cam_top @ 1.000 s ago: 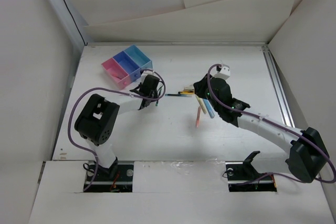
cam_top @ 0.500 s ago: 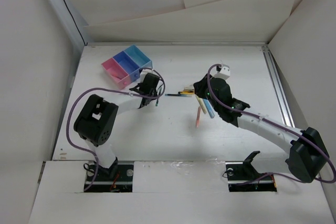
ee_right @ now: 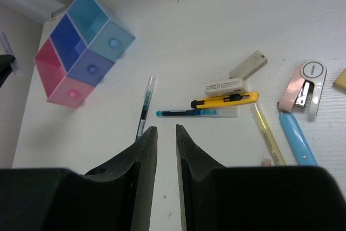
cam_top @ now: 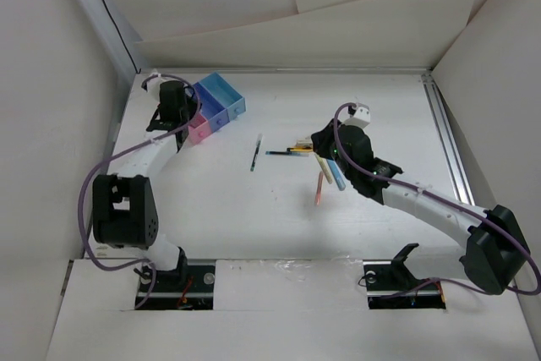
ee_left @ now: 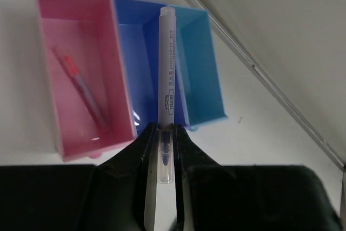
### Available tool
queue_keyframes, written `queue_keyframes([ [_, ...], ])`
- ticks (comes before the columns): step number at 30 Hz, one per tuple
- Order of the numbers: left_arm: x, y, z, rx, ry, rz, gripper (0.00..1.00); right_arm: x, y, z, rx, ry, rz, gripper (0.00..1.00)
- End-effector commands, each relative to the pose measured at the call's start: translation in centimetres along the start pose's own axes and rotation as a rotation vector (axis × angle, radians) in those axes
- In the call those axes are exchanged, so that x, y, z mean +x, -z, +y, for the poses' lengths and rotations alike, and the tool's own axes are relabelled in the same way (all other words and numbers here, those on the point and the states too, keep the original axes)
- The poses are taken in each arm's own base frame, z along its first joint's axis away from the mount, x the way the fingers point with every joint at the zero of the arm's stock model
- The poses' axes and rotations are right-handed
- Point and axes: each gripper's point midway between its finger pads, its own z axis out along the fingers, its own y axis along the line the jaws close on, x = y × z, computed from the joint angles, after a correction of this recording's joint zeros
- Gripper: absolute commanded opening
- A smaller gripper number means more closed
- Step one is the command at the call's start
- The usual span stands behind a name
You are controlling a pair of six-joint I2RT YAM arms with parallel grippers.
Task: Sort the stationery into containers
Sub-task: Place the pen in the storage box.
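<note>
My left gripper is above the pink box, so it needs to move down toward that box and release the white pen (ee_left: 166,68) in with the pink pen.
My left gripper (ee_left: 164,128) is shut on a white pen (ee_left: 166,68) and holds it over the row of boxes, its tip above the purple-blue box (ee_left: 135,41). The pink box (ee_left: 46,9) holds a pink pen (ee_left: 81,82); the light-blue box (ee_left: 200,79) looks empty. In the top view the left gripper (cam_top: 175,107) is at the boxes' left end (cam_top: 221,95). My right gripper (ee_right: 166,129) is slightly open and empty, above the table near a dark green pen (ee_right: 144,107) and a blue pen (ee_right: 189,112).
By the right gripper (cam_top: 324,143) lie a yellow utility knife (ee_right: 224,100), a white eraser (ee_right: 224,86), a beige eraser (ee_right: 248,65), a pale-yellow stick (ee_right: 267,133), a light-blue stick (ee_right: 296,139) and a pink stapler (ee_right: 305,87). An orange pencil (cam_top: 319,188) lies nearer.
My left arm has swung from the middle of the table up and left to the boxes, carrying the white pen. The dark green pen now lies uncovered. The right arm has not moved.
</note>
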Motion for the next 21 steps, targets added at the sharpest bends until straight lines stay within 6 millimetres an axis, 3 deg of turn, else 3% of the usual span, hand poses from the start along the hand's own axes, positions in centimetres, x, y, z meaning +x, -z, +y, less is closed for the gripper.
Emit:
queue_keyframes([
  [1, -0.3, -1.5, 0.3, -0.029, 0.056, 0.029, 0.00, -2.3, 0.0, 1.9, -0.043, -0.024, -0.047, 0.26],
  [2, -0.9, -2.7, 1.1, -0.061, 0.062, 0.031, 0.00, -2.3, 0.0, 1.9, -0.043, -0.024, -0.047, 0.26],
  [3, -0.2, -3.4, 1.9, -0.100, 0.054, 0.051, 0.00, -2.3, 0.0, 1.9, -0.043, -0.024, -0.047, 0.26],
  [6, -1.0, -4.3, 2.8, -0.128, 0.063, 0.032, 0.00, -2.3, 0.0, 1.9, -0.043, -0.024, -0.047, 0.26],
  [7, -1.4, -4.3, 2.5, -0.124, 0.064, 0.029, 0.00, -2.3, 0.0, 1.9, -0.043, -0.024, -0.047, 0.26],
  [8, -1.4, -4.7, 3.8, -0.169, 0.062, 0.018, 0.00, -2.2, 0.0, 2.0, -0.050, -0.024, -0.041, 0.26],
  [11, -2.1, -4.9, 4.4, -0.214, 0.055, -0.010, 0.05, -2.2, 0.0, 2.0, -0.050, -0.024, -0.041, 0.26],
  [16, -1.2, -5.1, 5.7, -0.253, 0.055, -0.006, 0.07, -2.2, 0.0, 2.0, -0.050, -0.024, -0.041, 0.26],
  [18, -1.2, -5.1, 5.7, -0.253, 0.055, -0.006, 0.13, -1.9, -0.2, 1.9, -0.044, -0.020, -0.035, 0.26],
  [19, -1.2, -5.1, 5.7, -0.253, 0.055, -0.006, 0.28, -1.9, -0.2, 1.9, -0.044, -0.020, -0.035, 0.26],
  [21, -1.2, -5.1, 5.7, -0.253, 0.055, -0.006, 0.44, -1.9, -0.2, 1.9, -0.044, -0.020, -0.035, 0.26],
])
